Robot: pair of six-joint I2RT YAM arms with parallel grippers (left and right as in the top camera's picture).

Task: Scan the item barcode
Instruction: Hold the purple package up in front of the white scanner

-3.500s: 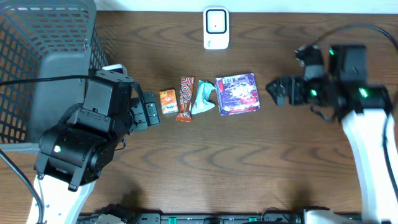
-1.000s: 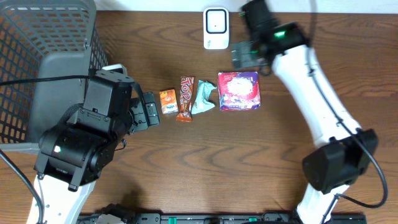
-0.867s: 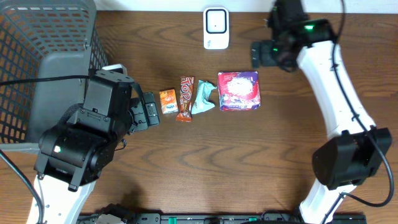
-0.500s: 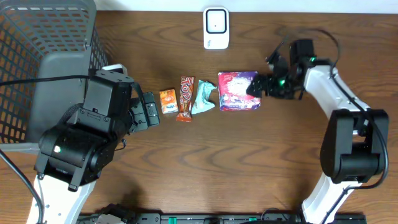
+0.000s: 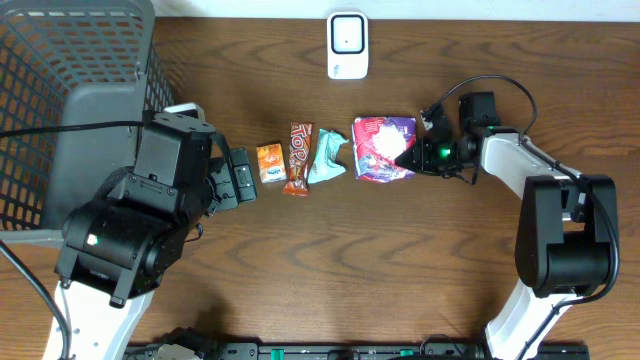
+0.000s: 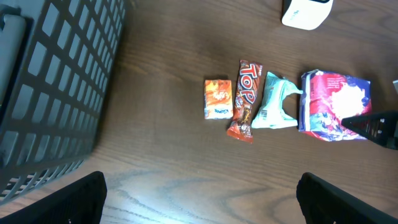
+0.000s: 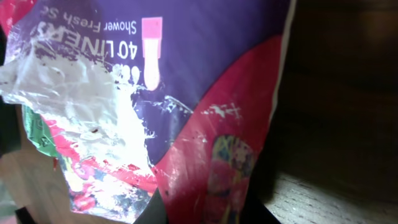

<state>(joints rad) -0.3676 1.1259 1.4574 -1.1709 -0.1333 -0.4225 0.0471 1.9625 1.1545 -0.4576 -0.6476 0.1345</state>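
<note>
The robot's right gripper needs to raise the pack (image 5: 383, 147) over the scanner, then let go of it in the air above the bare wood farther out, to the gripper's right in the overhead view.
The item is a purple and red plastic pack (image 5: 383, 147) lying at the right end of a row of goods. My right gripper (image 5: 408, 158) reaches in from the right and is shut on the pack's right edge. In the right wrist view the pack (image 7: 186, 81) fills the frame, a fold of it pinched between the dark fingers (image 7: 155, 213) at the bottom. The white scanner (image 5: 347, 45) stands at the table's back edge. My left gripper (image 5: 240, 178) stays open left of the row, nothing between its fingertips (image 6: 81, 199).
An orange packet (image 5: 270, 162), a Top bar (image 5: 299, 157) and a teal wrapper (image 5: 327, 160) lie in a row left of the pack. A dark grey plastic basket (image 5: 60, 90) fills the back left corner. Bare wood lies in front of the row.
My right arm came down from beside the scanner to the pack's right edge and its jaws shut on it. The pack's right side shifted slightly. The left arm has not moved.
</note>
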